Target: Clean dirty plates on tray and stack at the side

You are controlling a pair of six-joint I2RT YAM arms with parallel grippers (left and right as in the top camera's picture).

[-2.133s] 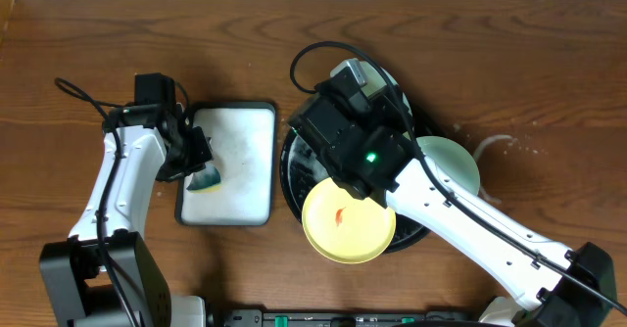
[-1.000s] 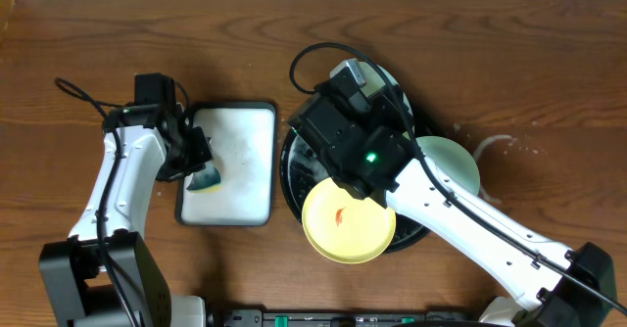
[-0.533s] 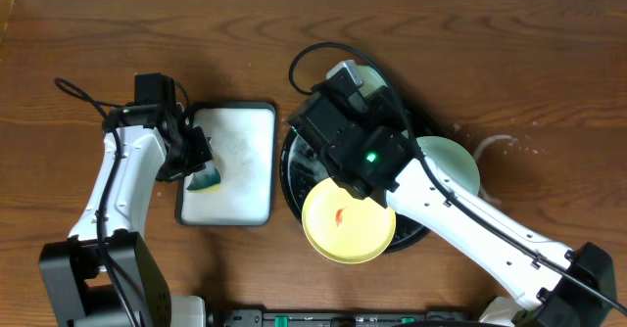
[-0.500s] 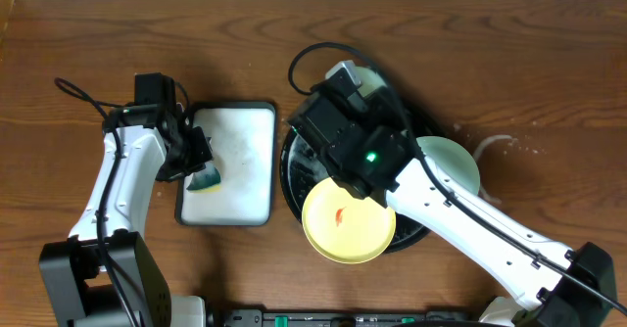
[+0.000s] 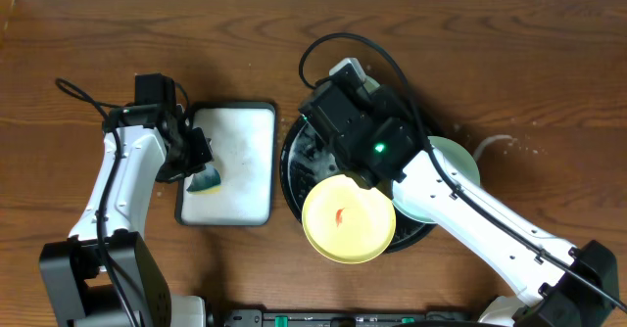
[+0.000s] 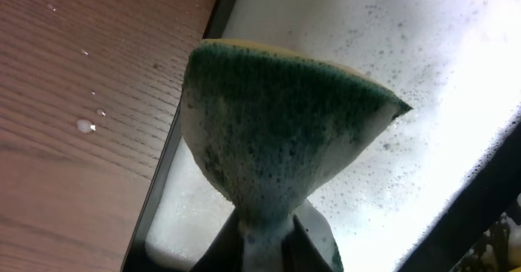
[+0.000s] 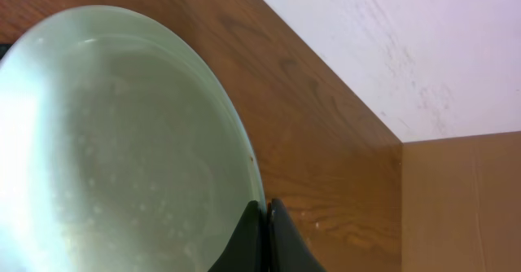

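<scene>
Next, my right gripper swings to the right in the overhead view, past the second mint-green plate, then down to the table, where bare wood leaves room (image 5: pixel 527 164).
My right gripper (image 7: pixel 265 203) is shut on the rim of a wet pale mint-green plate (image 7: pixel 122 150), which is held tilted, with the table and back wall behind it. In the overhead view the right wrist (image 5: pixel 353 121) is over the round black tray (image 5: pixel 292 170) and hides that plate. A pale yellow plate (image 5: pixel 348 219) with a red-orange smear lies on the tray's front. A second mint-green plate (image 5: pixel 453 165) lies at the tray's right side, partly under the arm. My left gripper (image 6: pixel 269 223) is shut on a green soapy sponge (image 6: pixel 285 117) over the white tray.
The white rectangular black-rimmed tray (image 5: pixel 240 136), foamy, sits left of the black tray, with the sponge (image 5: pixel 206 180) at its left edge. Water drops lie on the wooden table (image 5: pixel 509 92) to the right. A cable loops above the right wrist.
The right wrist has shifted a little right and back over the black tray, uncovering more of the mint plate on the right. The left arm has not moved.
</scene>
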